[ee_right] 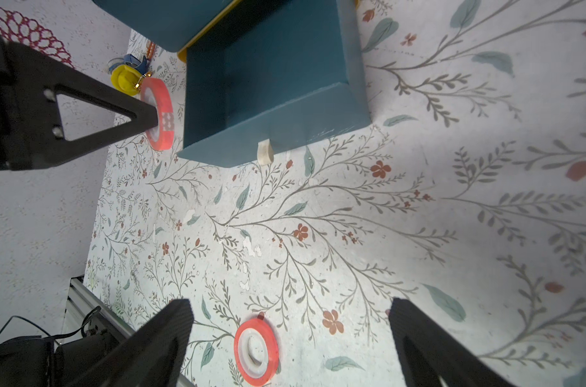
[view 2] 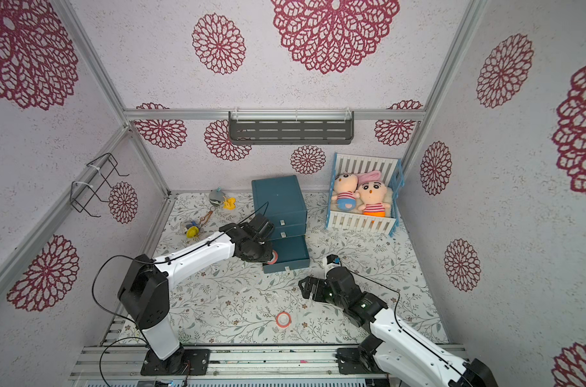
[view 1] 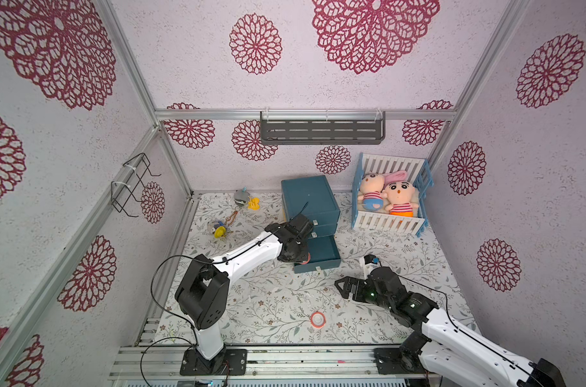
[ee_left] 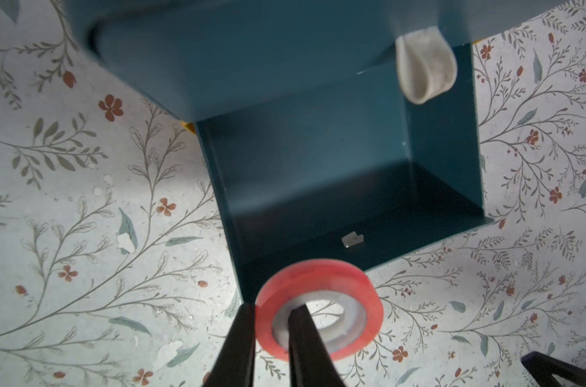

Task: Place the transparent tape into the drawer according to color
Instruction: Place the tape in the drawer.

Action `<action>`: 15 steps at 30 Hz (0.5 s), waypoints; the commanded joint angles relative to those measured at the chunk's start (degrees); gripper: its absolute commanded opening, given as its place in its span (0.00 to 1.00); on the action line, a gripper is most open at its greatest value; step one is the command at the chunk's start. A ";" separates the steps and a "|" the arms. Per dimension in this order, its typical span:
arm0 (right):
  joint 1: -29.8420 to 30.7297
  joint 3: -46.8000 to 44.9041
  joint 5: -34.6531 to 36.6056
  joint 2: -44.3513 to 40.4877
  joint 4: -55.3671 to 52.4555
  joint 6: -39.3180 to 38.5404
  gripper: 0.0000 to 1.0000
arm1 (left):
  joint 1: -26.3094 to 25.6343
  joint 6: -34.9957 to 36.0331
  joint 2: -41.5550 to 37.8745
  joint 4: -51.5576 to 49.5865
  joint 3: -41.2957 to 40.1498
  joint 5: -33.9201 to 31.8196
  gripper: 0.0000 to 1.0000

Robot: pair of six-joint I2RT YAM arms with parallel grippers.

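Note:
I will next move my left gripper outward and down into the drawer's near inside corner (ee_left: 267, 248) to release the ring, because the ring hangs over the front side of the pulled-out bottom drawer.
A red-orange transparent tape ring (ee_left: 318, 278) with a white core hangs in my left gripper (ee_left: 273, 310), which is shut on its wall, one finger through the hole and one outside. In both top views that ring (view 1: 307, 257) (view 2: 274, 257) shows over the inside of the left front corner of the pulled-out bottom drawer (view 1: 318, 264), which (ee_left: 442, 150) looks bare. The right wrist view shows it beside the drawer wall (ee_right: 274, 120). A second red-orange tape ring (view 1: 317, 318) (ee_right: 256, 346) lies flat near the table's front. My right gripper (view 1: 343, 286) (ee_right: 291, 308) hovers open right of the drawer, holding nothing.
The blue cabinet (view 1: 310, 197) has its two upper drawers shut. A white-and-blue crib (view 1: 390, 222) with two plush dolls stands at the back right. Yellow keychain toys (view 1: 220, 230) (view 1: 253, 202) lie at the back left. A grey shelf (view 1: 321, 132) hangs on the rear wall.

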 commanded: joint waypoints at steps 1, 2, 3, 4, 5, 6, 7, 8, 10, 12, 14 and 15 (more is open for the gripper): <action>-0.37 -0.38 1.37 -1.14 0.09 0.65 0.99 | 0.14 0.04 1.12 2.16 1.37 -2.13 0.00; -0.37 -0.43 1.41 -1.31 -0.07 0.70 0.99 | 0.14 -0.03 1.21 2.27 1.21 -2.54 0.00; -0.37 -0.43 1.47 -1.40 -0.17 0.76 0.99 | 0.14 -0.26 1.14 2.64 0.66 -2.79 0.00; -0.37 -0.51 1.50 -1.57 -0.26 0.81 0.99 | 0.14 -0.50 1.02 3.10 0.18 -2.95 0.00; -0.42 -0.52 1.50 -1.74 -0.26 0.84 0.99 | 0.14 -0.91 0.72 3.75 -0.70 -3.27 0.00; -0.45 -0.60 1.59 -1.91 -0.35 0.92 0.99 | 0.06 -1.41 0.41 4.54 -1.65 -3.47 0.00; -0.45 -0.66 1.67 -2.02 -0.36 1.01 0.99 | 0.06 -1.90 0.08 5.46 -2.55 -3.74 0.00; -0.46 -0.76 1.67 -2.18 -0.26 1.12 0.99 | 0.06 -2.52 -0.24 6.52 -3.52 -4.08 0.00; -0.46 -0.91 1.76 -2.42 -0.01 1.40 0.99 | -0.10 -3.66 -1.03 8.61 -5.28 -5.13 0.00; -0.46 -0.95 1.71 -2.55 0.13 1.56 0.99 | -0.21 -4.67 -1.80 10.62 -6.80 -6.36 0.00; -0.44 -1.04 1.67 -2.72 0.04 1.82 0.99 | -0.29 -5.16 -2.08 11.54 -7.39 -6.98 0.00; -0.45 -1.04 1.59 -2.73 -0.04 1.80 0.99 | -0.23 -5.26 -2.04 11.80 -7.54 -7.18 0.00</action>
